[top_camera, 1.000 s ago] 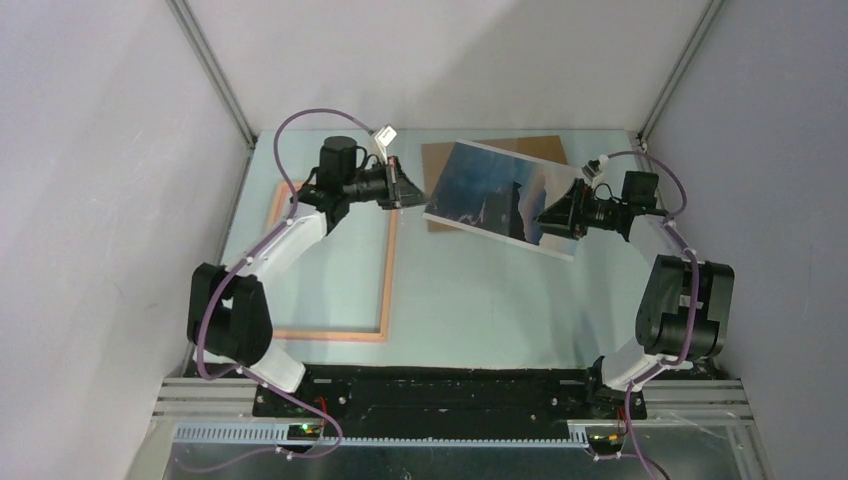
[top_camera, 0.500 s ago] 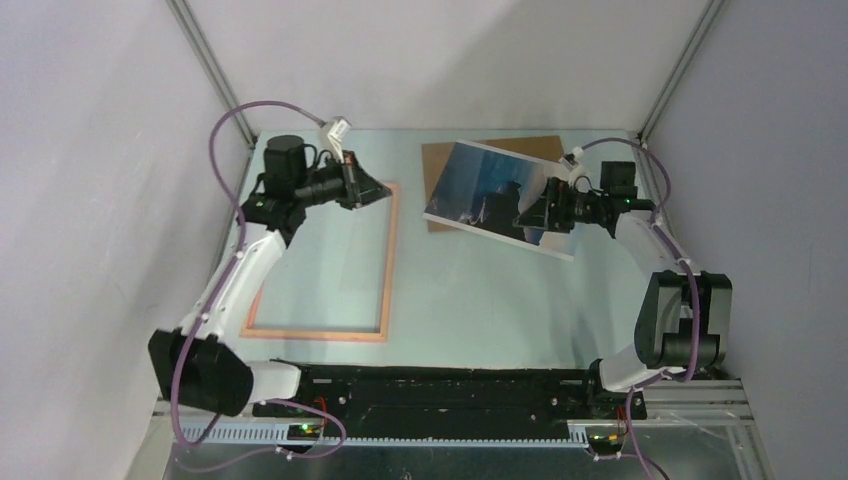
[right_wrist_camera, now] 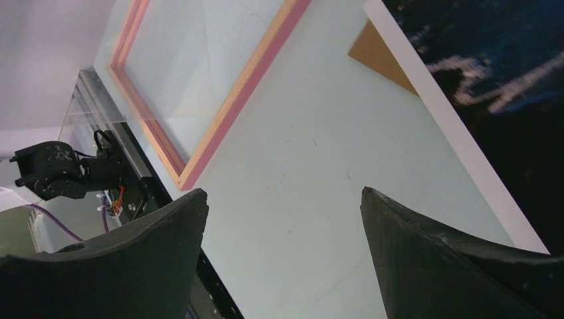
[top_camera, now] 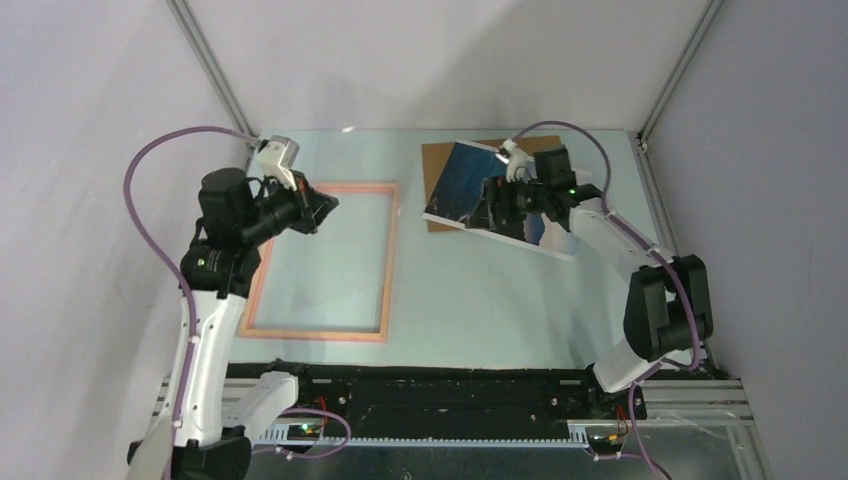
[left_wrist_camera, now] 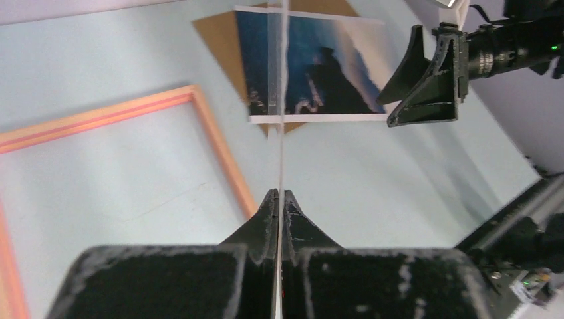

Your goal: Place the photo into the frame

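Note:
I should move my right gripper to the left in the top view and down onto the frame's edge by the photo, while my left gripper holds the sheet.
The photo, a blue seascape print, lies face up at the back right, partly over a brown backing board. The pink frame lies flat at the left. My left gripper hangs raised over the frame's far edge, shut on a thin clear sheet that shows edge-on in the left wrist view, where the gripper points toward the photo and the frame. My right gripper hovers open over the photo's middle, with nothing between its fingers. In the right wrist view, this gripper is above bare table between the frame and the photo.
Grey enclosure walls with metal corner posts close in the back and sides. The black base rail runs along the near edge. The right gripper shows in the left wrist view beside the photo's right edge.
My left arm has swung left and risen, carrying the clear sheet away from the photo to above the frame. My right gripper has moved left over the photo, still open.

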`<state>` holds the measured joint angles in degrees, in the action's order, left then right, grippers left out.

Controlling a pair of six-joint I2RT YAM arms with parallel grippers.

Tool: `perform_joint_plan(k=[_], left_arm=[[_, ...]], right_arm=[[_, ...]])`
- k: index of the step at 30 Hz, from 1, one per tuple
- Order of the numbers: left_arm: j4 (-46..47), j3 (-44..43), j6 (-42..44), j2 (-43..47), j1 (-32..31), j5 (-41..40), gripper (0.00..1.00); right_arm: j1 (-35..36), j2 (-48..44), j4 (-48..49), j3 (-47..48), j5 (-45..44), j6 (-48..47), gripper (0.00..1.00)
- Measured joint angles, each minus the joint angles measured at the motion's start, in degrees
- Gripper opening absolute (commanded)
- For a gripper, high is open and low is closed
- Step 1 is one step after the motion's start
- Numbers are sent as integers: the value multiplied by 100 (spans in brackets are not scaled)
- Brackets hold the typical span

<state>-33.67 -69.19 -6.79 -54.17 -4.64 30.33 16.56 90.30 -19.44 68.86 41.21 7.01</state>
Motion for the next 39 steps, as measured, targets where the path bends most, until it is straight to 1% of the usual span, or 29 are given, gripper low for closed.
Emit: perform_joint_plan(k=[3,8,15,21,26,32,39], left_arm=[[-251,-2,136,247,92,-367,0],[-634,-44,289,627,149,-1062,0],[-920,-219,481,1185,157,-2105,0],[-1056,-393,603,1604,157,-2682,0],[-1062,-544,675,1759,157,-2868,0],[-1071,-553,680,1786,157,-2883,0],[-1073,-553,680,1864,157,-2881,0]], right_arm=[[444,323,28,310,-299,44,85],[1143,1088,-39,997,-765,74,84],[1943,2216,-387,2208,-1373,138,83],[2487,2955,-588,3027,-2000,271,81],[2750,3442,-717,3370,-2518,409,81],[2885,3993,-957,3866,-3053,525,80],[3005,4264,-1099,4089,-3467,566,78]])
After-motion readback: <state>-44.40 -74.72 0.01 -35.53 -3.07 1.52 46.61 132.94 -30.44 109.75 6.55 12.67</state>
